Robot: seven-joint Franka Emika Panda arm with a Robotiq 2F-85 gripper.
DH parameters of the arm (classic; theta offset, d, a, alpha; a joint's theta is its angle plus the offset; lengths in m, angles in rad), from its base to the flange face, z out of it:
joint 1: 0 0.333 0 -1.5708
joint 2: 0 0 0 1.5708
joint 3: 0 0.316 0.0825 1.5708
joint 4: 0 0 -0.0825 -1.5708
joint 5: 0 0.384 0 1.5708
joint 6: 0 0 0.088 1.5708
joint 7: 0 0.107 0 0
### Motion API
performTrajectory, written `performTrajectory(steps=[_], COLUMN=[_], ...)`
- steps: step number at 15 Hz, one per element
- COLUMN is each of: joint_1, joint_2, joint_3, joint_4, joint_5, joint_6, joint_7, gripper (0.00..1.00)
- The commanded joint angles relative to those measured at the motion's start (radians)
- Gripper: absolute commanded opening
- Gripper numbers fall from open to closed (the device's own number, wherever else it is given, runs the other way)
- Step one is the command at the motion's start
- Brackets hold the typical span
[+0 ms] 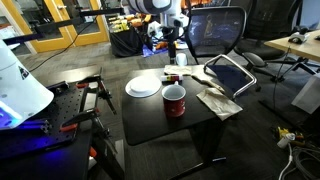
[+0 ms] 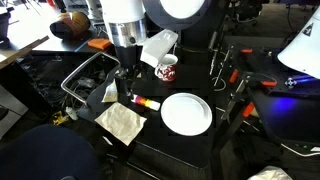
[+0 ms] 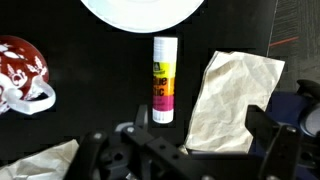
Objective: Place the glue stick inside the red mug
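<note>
The glue stick's pink end (image 2: 141,100) (image 3: 163,104) is on the tabletop below my gripper, which will lower onto it next, as its open fingers are still well above the stick.
The glue stick (image 3: 163,80), white with a yellow and pink label, lies flat on the black table; it also shows in both exterior views (image 1: 171,76) (image 2: 143,102). The red mug (image 1: 174,100) stands upright and empty-looking, apart from the stick, and shows in the wrist view (image 3: 20,72) at the left and in an exterior view (image 2: 167,68). My gripper (image 3: 185,150) is open and empty. It hangs above the table close to the stick without touching it (image 1: 175,58) (image 2: 127,84).
A white plate (image 1: 143,86) (image 2: 187,113) (image 3: 140,8) lies beside the stick. Crumpled pale paper (image 3: 232,100) (image 2: 122,122) (image 1: 215,100) lies on the stick's other side. A dark chair seat shows at the table's end. The office chair (image 1: 215,30) stands behind.
</note>
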Motion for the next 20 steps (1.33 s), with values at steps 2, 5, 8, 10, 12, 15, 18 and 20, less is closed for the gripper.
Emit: performTrajectory(steps=[2, 5, 8, 10, 12, 15, 18, 20], joint_1=[0.017, 0.029, 0.036, 0.045, 0.057, 0.097, 0.116, 0.124], joint_2=[0.006, 0.032, 0.073, 0.098, 0.124, 0.159, 0.186, 0.199], joint_3=[-0.015, -0.037, -0.051, -0.064, -0.078, -0.123, -0.141, -0.144], joint_4=[0.008, 0.021, 0.035, 0.042, 0.049, 0.058, 0.068, 0.075], joint_5=[0.023, 0.017, 0.018, 0.018, 0.020, 0.021, 0.039, 0.052], joint_6=[-0.002, 0.014, 0.036, 0.060, 0.093, 0.143, 0.168, 0.173], joint_7=[-0.016, 0.007, 0.014, 0.019, 0.025, 0.051, 0.067, 0.067], gripper=[1.00, 1.00, 1.00, 1.00, 1.00, 1.00, 1.00, 1.00])
